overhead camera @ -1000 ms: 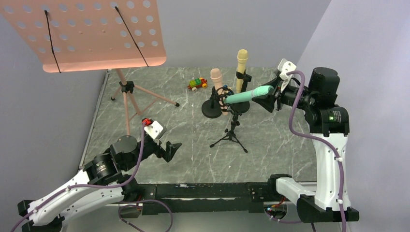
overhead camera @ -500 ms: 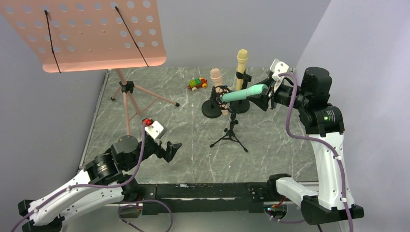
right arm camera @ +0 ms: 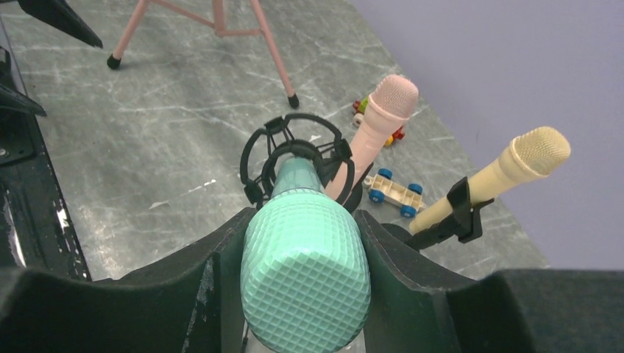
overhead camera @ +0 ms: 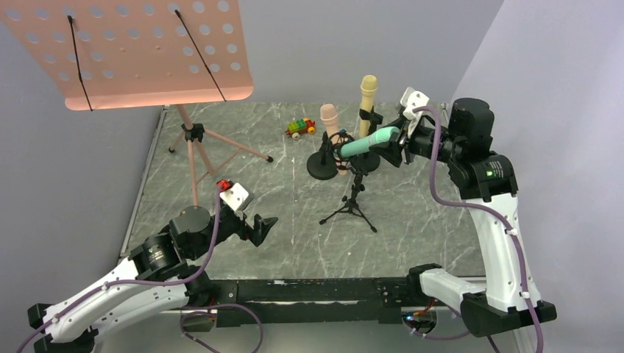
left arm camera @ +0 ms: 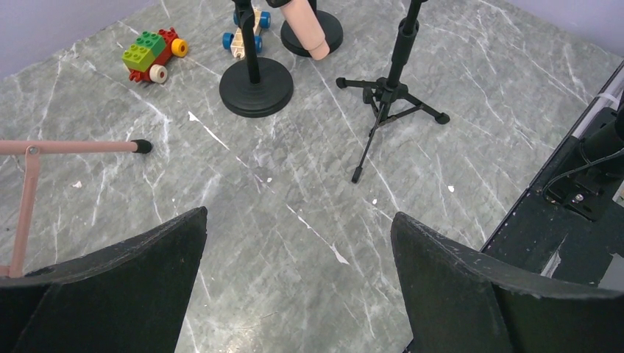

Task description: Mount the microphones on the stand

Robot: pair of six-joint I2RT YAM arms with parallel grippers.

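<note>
The right gripper pushes to the left in the top view next, since much of the mint-green microphone's handle still stands outside the black ring mount [overhead camera: 341, 150] [right arm camera: 298, 157].
My right gripper [overhead camera: 392, 149] is shut on the head of the mint-green microphone [overhead camera: 364, 143], [right arm camera: 305, 276]. The microphone lies nearly level and its handle reaches into the black ring mount [right arm camera: 294, 151] of the small tripod stand [overhead camera: 352, 198]. The peach-pink microphone [overhead camera: 330, 125], [right arm camera: 379, 125] leans in its round-base stand [overhead camera: 321, 168]. The pale yellow microphone [overhead camera: 366, 103], [right arm camera: 500, 173] sits clipped in its stand. My left gripper [overhead camera: 259, 229] [left arm camera: 298, 243], is open and empty, raised over the near left floor.
A pink music stand [overhead camera: 140, 51] on a pink tripod [overhead camera: 195, 147] stands at the left. A green and red toy car [overhead camera: 299, 128], [left arm camera: 151, 55] and a beige car with blue wheels [right arm camera: 394, 193] lie behind the stands. Walls close in on the right and back.
My right arm has moved left with the mint-green microphone, pushing its handle farther into the ring mount. The left arm has not moved.
</note>
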